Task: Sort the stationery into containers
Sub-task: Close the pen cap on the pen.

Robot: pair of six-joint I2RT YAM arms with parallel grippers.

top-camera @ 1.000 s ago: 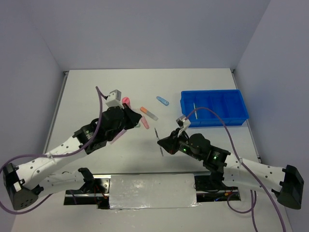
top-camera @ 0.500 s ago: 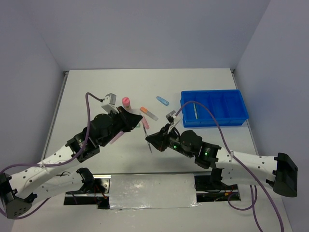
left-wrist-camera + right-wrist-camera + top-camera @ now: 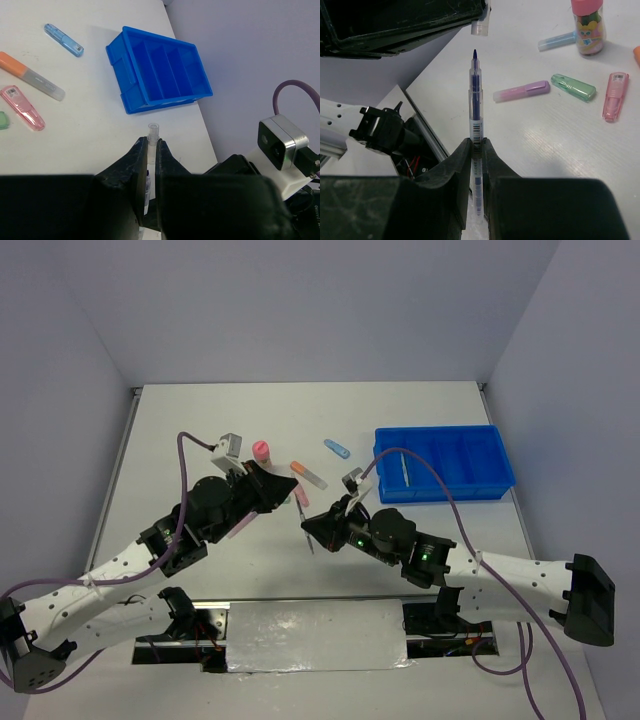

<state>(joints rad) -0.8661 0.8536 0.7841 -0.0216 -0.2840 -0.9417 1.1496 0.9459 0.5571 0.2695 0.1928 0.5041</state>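
Note:
The pen's bare tip (image 3: pixel 297 497) is just back of the robot's left gripper, so next the left gripper needs to move back, push the cap over that uncovered point and let go of it.
My left gripper (image 3: pixel 151 142) is shut on a clear pen cap (image 3: pixel 153 131), whose open end sticks out past the fingertips. My right gripper (image 3: pixel 476 142) is shut on a clear pen with blue ink (image 3: pixel 476 95). Its bare tip points at the cap (image 3: pixel 480 27), a short gap away. In the top view the two grippers (image 3: pixel 287 488) (image 3: pixel 310 529) face each other at the table's middle. The blue tray (image 3: pixel 440 430) stands at the right with a thin pen (image 3: pixel 404 467) in one compartment.
Loose on the table: pink-capped bottle (image 3: pixel 589 25), lilac stick (image 3: pixel 521 91), green stick (image 3: pixel 573 86), pink stick (image 3: pixel 613 95), light blue stick (image 3: pixel 557 41), orange stick (image 3: pixel 307 474), another blue stick (image 3: pixel 337 448). The table's near edge and mounting rail lie below the grippers.
My right gripper has moved left with the pen, towards my left gripper. My left arm has drawn back and lowered a little. Over the last half second almost nothing moved.

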